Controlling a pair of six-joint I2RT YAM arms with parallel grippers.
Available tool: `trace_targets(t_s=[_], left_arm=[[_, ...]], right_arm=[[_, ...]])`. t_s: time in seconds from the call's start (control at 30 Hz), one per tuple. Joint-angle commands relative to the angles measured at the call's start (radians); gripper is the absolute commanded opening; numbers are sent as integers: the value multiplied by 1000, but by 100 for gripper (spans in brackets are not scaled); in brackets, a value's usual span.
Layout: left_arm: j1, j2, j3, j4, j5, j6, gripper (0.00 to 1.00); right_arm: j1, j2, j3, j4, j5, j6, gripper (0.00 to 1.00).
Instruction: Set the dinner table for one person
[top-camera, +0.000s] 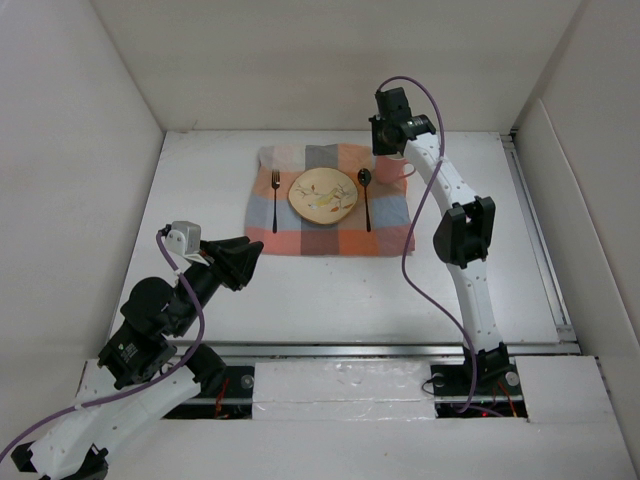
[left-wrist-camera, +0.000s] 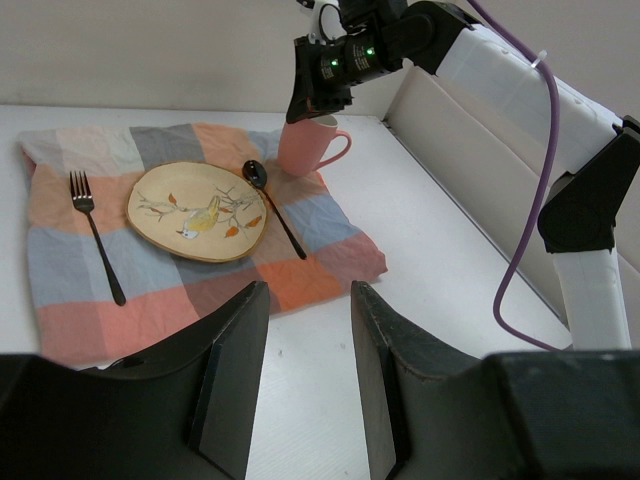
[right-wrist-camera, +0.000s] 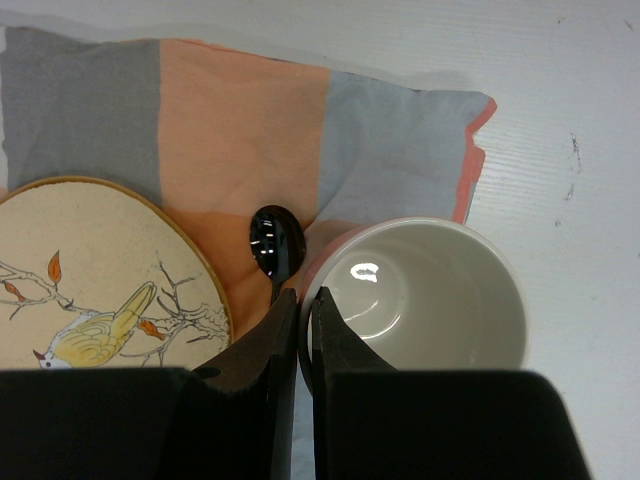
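Observation:
I should next move the mug (right-wrist-camera: 430, 290) slightly outward and down with my right gripper, onto the cloth's far corner past the spoon's bowl. That grey patch is empty.
The white dinner table (top-camera: 330, 300) carries a checked cloth (top-camera: 330, 240). On the cloth lie a bird-patterned plate (top-camera: 322, 195), a black fork (top-camera: 276, 200) to its left and a black spoon (top-camera: 365, 195) to its right. My right gripper (right-wrist-camera: 303, 295) is shut on the rim of a pink mug (right-wrist-camera: 430, 290), at the cloth's far right corner (left-wrist-camera: 305, 150) just beyond the spoon's bowl (right-wrist-camera: 277, 240). I cannot tell whether the mug rests on the cloth. My left gripper (left-wrist-camera: 308, 290) is open and empty over bare table, near the cloth's near left corner.
White walls enclose the table on the left, back and right. The right arm (top-camera: 462, 230) and its purple cable (top-camera: 408, 250) stretch along the cloth's right side. A metal rail (top-camera: 400, 350) runs along the near edge.

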Motion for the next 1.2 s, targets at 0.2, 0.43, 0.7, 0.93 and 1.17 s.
trace_targets(t_s=[0.2, 0.43, 0.7, 0.93, 1.17], left_arm=[[-3, 27, -4, 34, -11, 9, 35], [-3, 36, -5, 34, -22, 11, 35], [-3, 48, -5, 34, -25, 11, 35], [-3, 50, -5, 36, -27, 11, 36], [-3, 45, -4, 28, -53, 11, 47]], right_arm=[[-37, 29, 103, 160, -3, -30, 0], [-55, 113, 153, 247, -32, -28, 0], [-55, 144, 109, 298, -28, -27, 9], [-55, 60, 37, 326, -1, -28, 60], [-37, -120, -14, 321, 64, -16, 66]])
